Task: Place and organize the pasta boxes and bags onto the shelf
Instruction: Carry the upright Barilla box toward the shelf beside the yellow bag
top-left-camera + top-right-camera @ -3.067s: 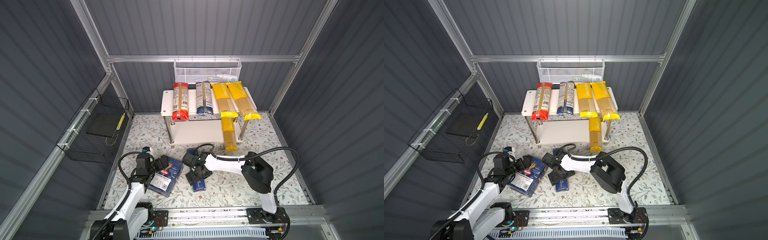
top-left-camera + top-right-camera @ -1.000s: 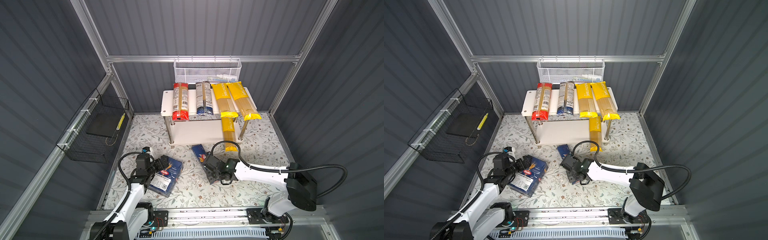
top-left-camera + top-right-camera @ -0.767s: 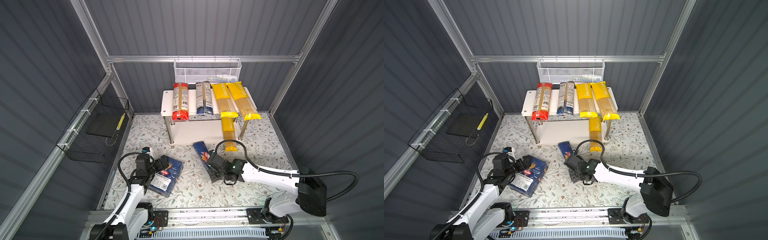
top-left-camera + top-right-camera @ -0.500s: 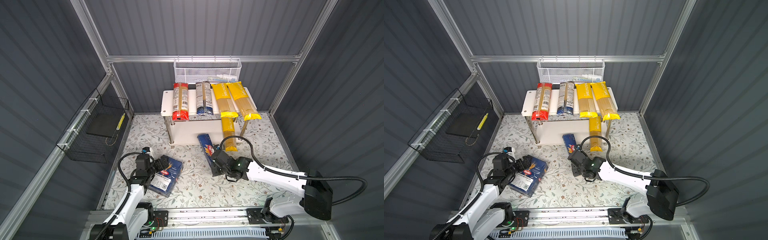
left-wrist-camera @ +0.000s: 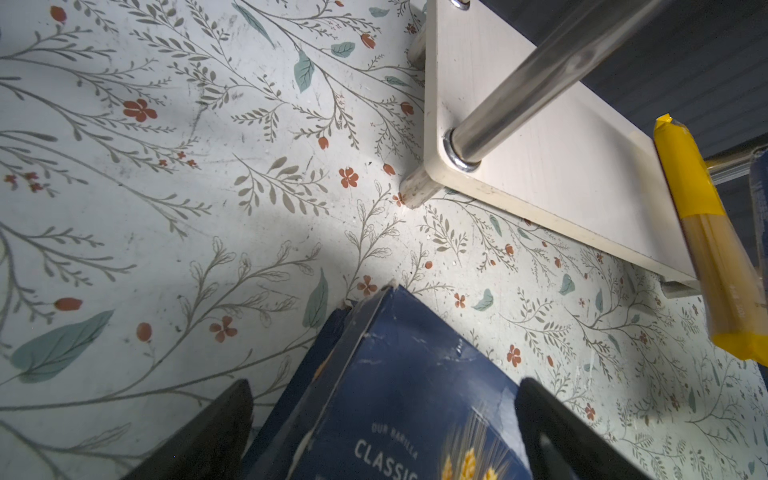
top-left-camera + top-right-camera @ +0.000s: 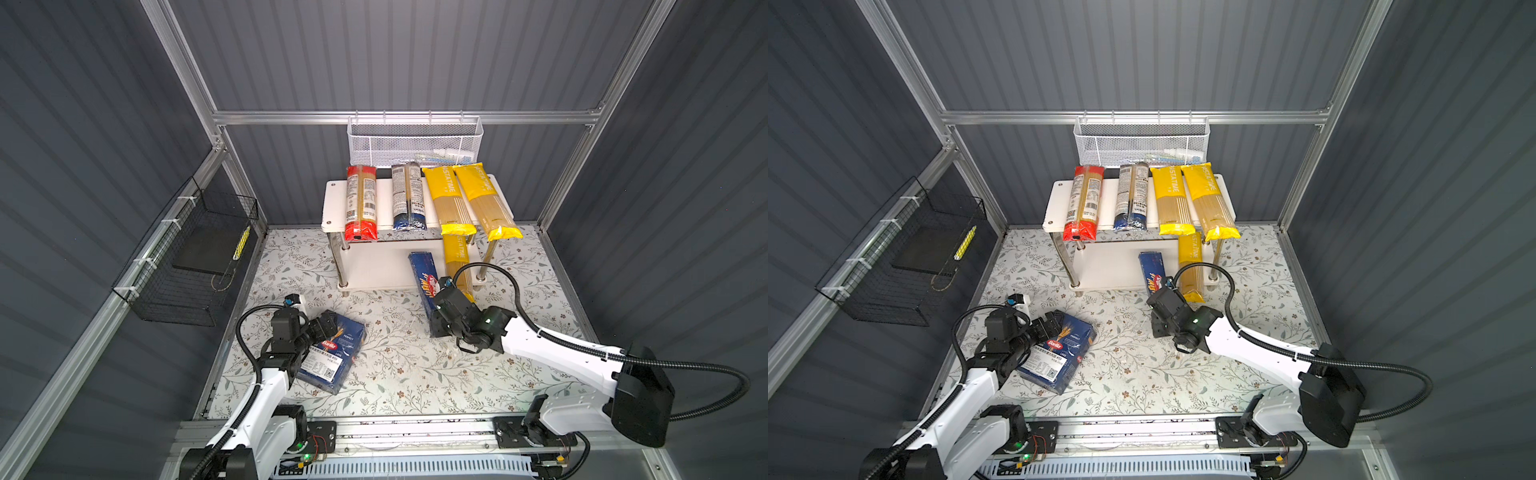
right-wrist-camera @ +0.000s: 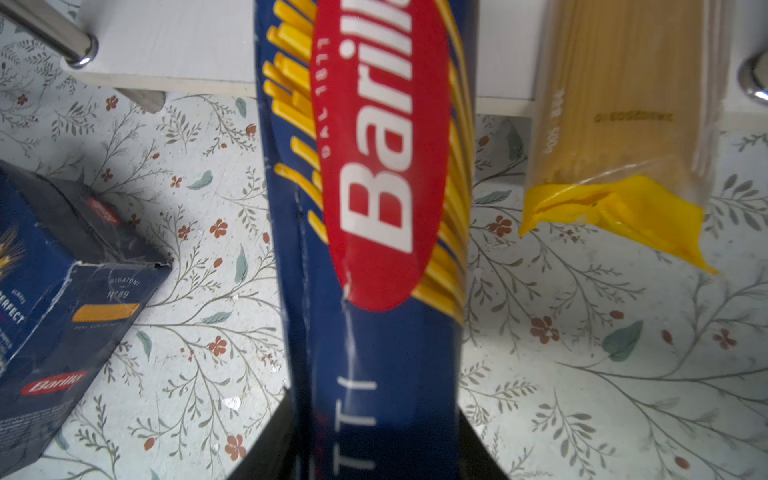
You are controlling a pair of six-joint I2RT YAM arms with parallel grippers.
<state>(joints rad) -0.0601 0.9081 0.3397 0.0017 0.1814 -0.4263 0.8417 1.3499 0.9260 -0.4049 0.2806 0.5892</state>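
I will next move my right gripper outward, where the spot on the lower board (image 6: 374,262) beside the yellow bag lies, and release the long pasta box there.
The long narrow pasta box (image 6: 424,274) (image 7: 374,208) points at the shelf (image 6: 332,199), its far end over the lower board (image 6: 374,262) and left of a yellow bag (image 6: 457,262) (image 7: 623,104). My right gripper (image 6: 434,316) (image 7: 376,449) is shut on its near end. The wide pasta box (image 6: 332,357) (image 5: 395,395) lies on the floor. My left gripper (image 6: 322,326) (image 5: 382,415) has a finger on each side of its end; whether they press it does not show. On the top board lie a red-ended bag (image 6: 360,203), a blue-ended bag (image 6: 408,199) and two yellow bags (image 6: 446,199).
A white mesh basket (image 6: 415,141) hangs on the back wall above the shelf. A black wire basket (image 6: 195,257) hangs on the left wall. Chrome posts (image 7: 79,45) stand at the lower board's corners. The lower yellow bag sticks out past the board's front edge.
My right gripper has carried the narrow box away from me, from the floor in front of the shelf until its far end is over the lower board. The left arm and wide box have not moved.
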